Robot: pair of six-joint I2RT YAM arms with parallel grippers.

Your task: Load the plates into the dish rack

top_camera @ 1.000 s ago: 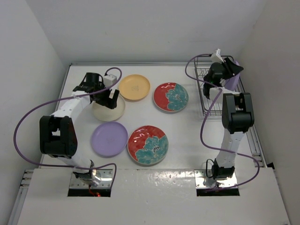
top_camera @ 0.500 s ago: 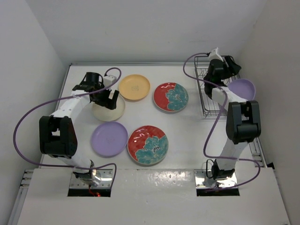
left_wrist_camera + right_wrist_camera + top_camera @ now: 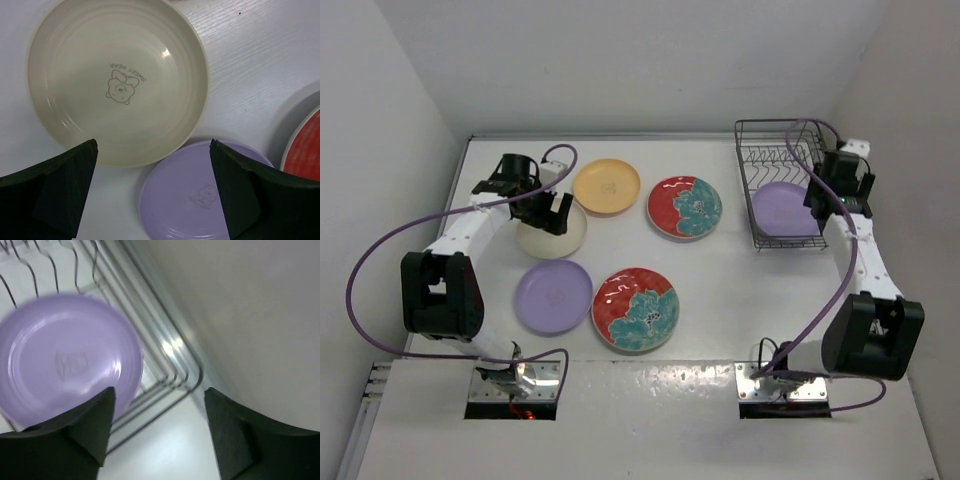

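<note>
My open right gripper comes down astride the rim wire by the rack's near corner [image 3: 823,239] [image 3: 167,409] next and closes, since that wire runs bare past the lilac plate.
The dark wire dish rack [image 3: 772,150] stands at the far right. A lilac plate [image 3: 783,208] rests in its near end and also shows in the right wrist view [image 3: 65,355]. My right gripper [image 3: 830,198] [image 3: 159,392] is open and empty, over the rack's near right corner beside that plate. My left gripper [image 3: 555,212] [image 3: 153,150] is open and empty, just above the near edge of the cream plate [image 3: 552,234] [image 3: 117,80]. On the table lie another lilac plate [image 3: 553,296] [image 3: 205,195], an orange-yellow plate [image 3: 606,186] and two red floral plates [image 3: 684,207] [image 3: 636,309].
White walls close in the table on the left, back and right; the right wall runs just beside the rack [image 3: 165,375]. Purple cables loop from both arms. A red plate's rim [image 3: 305,145] shows at the right of the left wrist view.
My right arm has swung from above the rack's far end to its near right side. It has let go of the lilac plate, which now rests in the rack. The left arm has barely moved.
</note>
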